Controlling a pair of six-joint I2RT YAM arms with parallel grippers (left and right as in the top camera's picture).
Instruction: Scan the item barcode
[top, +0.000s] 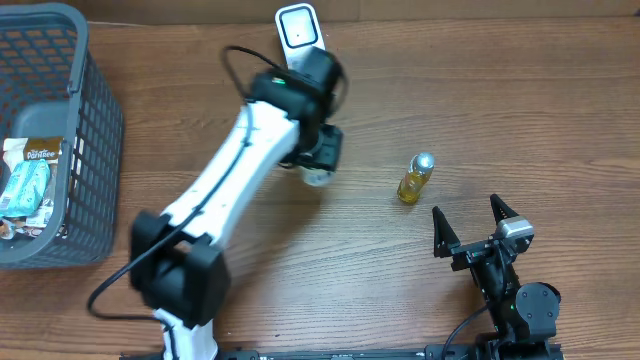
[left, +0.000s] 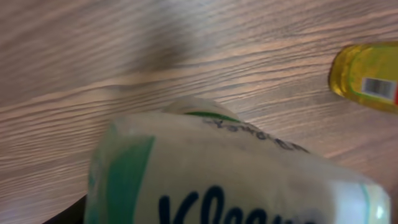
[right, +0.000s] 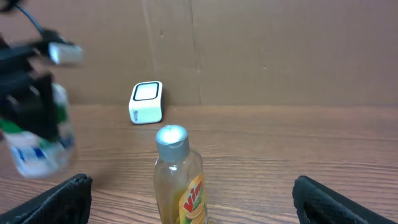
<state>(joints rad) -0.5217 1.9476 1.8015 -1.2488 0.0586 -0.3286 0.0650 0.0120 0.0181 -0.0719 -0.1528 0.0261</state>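
Note:
The tabletop by the Vim bottle (left: 297, 88) is clear and lies below my left gripper, to its right in the overhead view. I will move across and down to release the pack (left: 236, 174).
My left gripper (top: 318, 160) is shut on a white and green Kleenex tissue pack (left: 236, 174), which fills the lower part of the left wrist view and hides the fingers there. In the right wrist view the pack (right: 38, 144) hangs blurred above the table at the far left. The white barcode scanner (top: 298, 26) stands at the table's far edge, just behind the left wrist, and also shows as a small scanner (right: 147, 102) by the back wall. My right gripper (top: 466, 208) is open and holds nothing, at the front right.
A yellow Vim bottle (top: 414, 178) with a silver cap stands upright on the table, ahead of the right gripper's fingers (right: 62, 199) and apart from them. A grey mesh basket (top: 95, 130) holding packets sits at the far left.

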